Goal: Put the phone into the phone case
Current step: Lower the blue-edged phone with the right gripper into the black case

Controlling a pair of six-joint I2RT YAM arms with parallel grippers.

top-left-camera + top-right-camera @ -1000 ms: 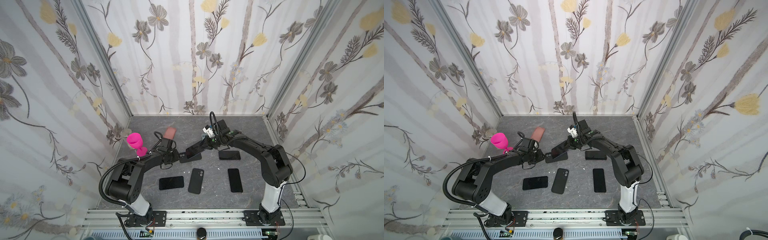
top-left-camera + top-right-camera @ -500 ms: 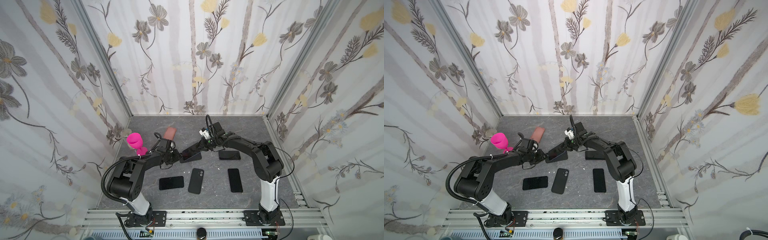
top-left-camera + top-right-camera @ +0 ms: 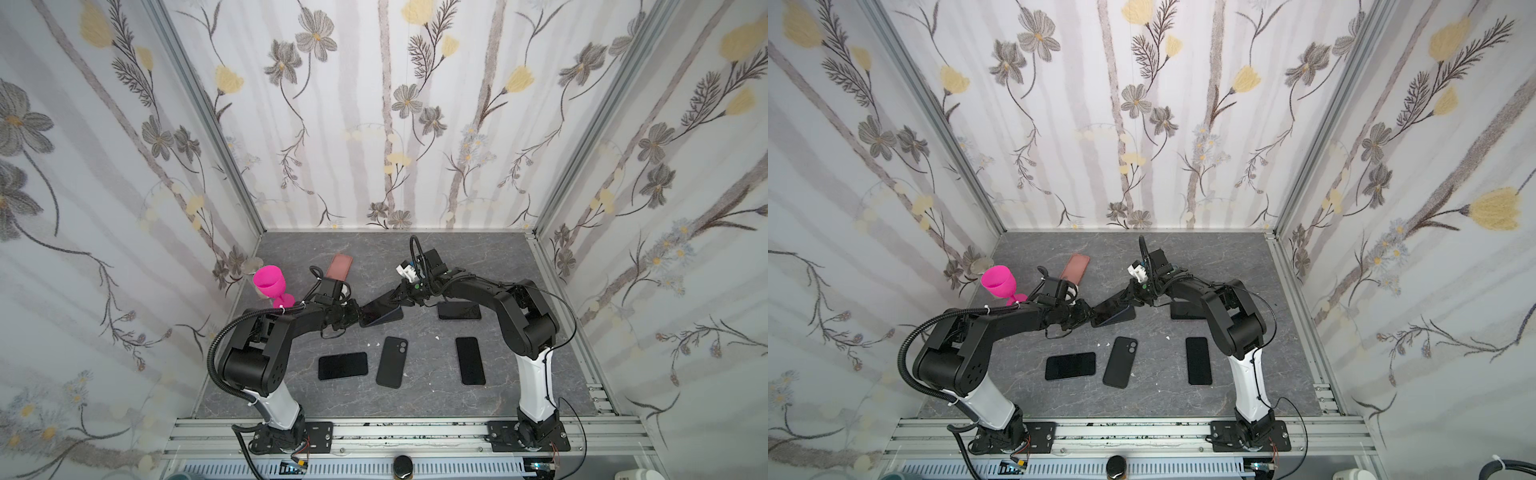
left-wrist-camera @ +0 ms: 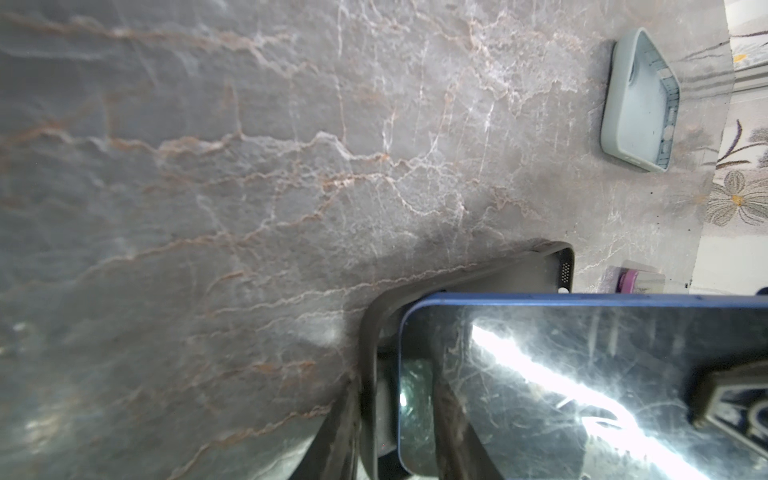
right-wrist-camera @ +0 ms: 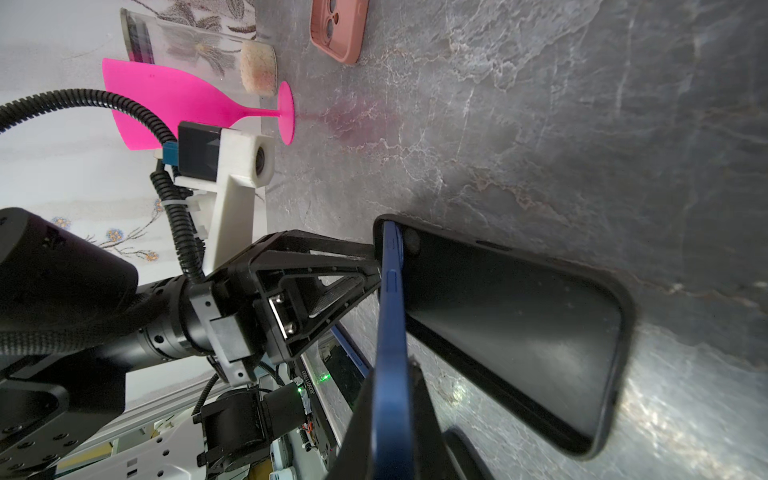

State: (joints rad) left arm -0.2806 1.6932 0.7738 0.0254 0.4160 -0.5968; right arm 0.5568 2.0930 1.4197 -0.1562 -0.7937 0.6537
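The phone's low end is already inside the case, so my right gripper will next bring the phone's raised end down toward the case's open end (image 3: 397, 315) (image 5: 580, 368) and let go of it.
A blue phone (image 3: 380, 306) hangs tilted over an open black phone case (image 3: 390, 318) lying on the grey table in both top views. My right gripper (image 3: 401, 296) is shut on the phone's raised end; the right wrist view shows its fingers clamping the blue edge (image 5: 390, 332). The phone's low end sits inside the case (image 5: 519, 332) at the end nearest my left gripper (image 3: 356, 313). My left gripper (image 4: 395, 395) is part open across that end of the case (image 4: 498, 270), one finger outside the wall, the other on the phone's screen (image 4: 582, 374).
A pink case (image 3: 340, 267) and a pink goblet (image 3: 269, 282) stand at the back left. Dark phones lie at the front (image 3: 343, 365), (image 3: 391, 361), (image 3: 470, 360), and one under the right arm (image 3: 459, 310). A pale blue case (image 4: 636, 104) lies near the wall.
My right gripper has shifted slightly left with the phone, bringing it closer over the case. The left gripper has held its place on the case.
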